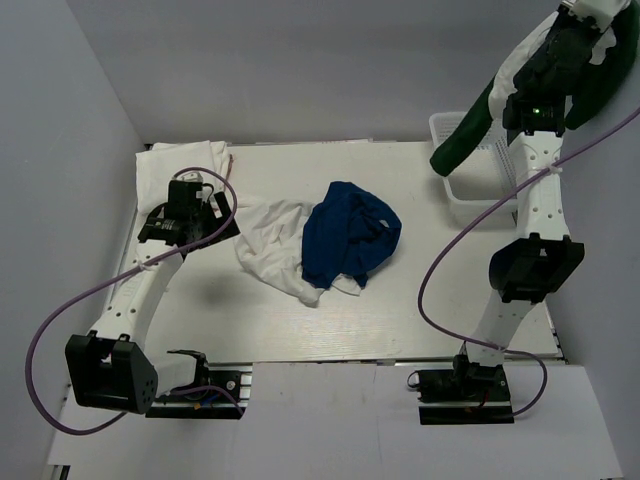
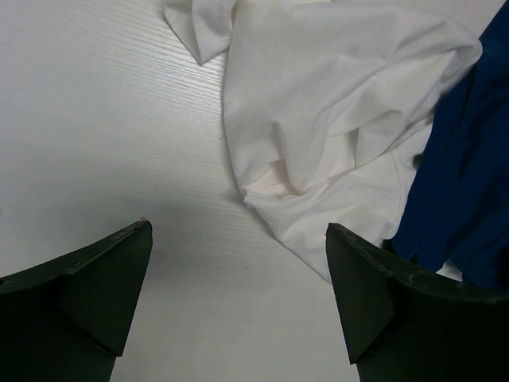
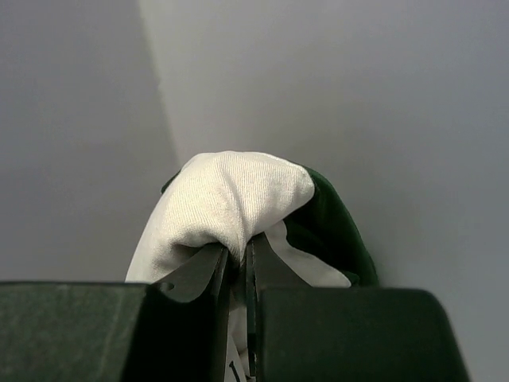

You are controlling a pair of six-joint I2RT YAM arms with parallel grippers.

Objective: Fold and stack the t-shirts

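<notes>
The lattice basket point(image 1: 480, 172) is below my right gripper, to its left in the top view. My right gripper should next go down over the basket and let go of the shirt.
A crumpled white t-shirt point(image 1: 268, 250) lies at the table's middle, and a crumpled dark blue shirt point(image 1: 350, 235) lies partly on its right side. My left gripper point(image 1: 216, 212) is open and empty, low over the bare table just left of the white shirt point(image 2: 334, 103); the blue shirt point(image 2: 469, 175) shows at the right edge of that view, past the open left gripper point(image 2: 238, 231). My right gripper point(image 1: 585, 20) is raised high at the back right, shut on a green-and-white shirt point(image 1: 470, 130) that hangs down over the basket. In the right wrist view the right gripper point(image 3: 238, 256) pinches a white fold of that shirt point(image 3: 238, 191).
A white lattice basket point(image 1: 462, 192) stands at the back right, under the hanging shirt. White cloth point(image 1: 175, 165) lies flat at the back left corner. Grey walls close off the back and the left. The table point(image 1: 400, 300) has bare surface in front.
</notes>
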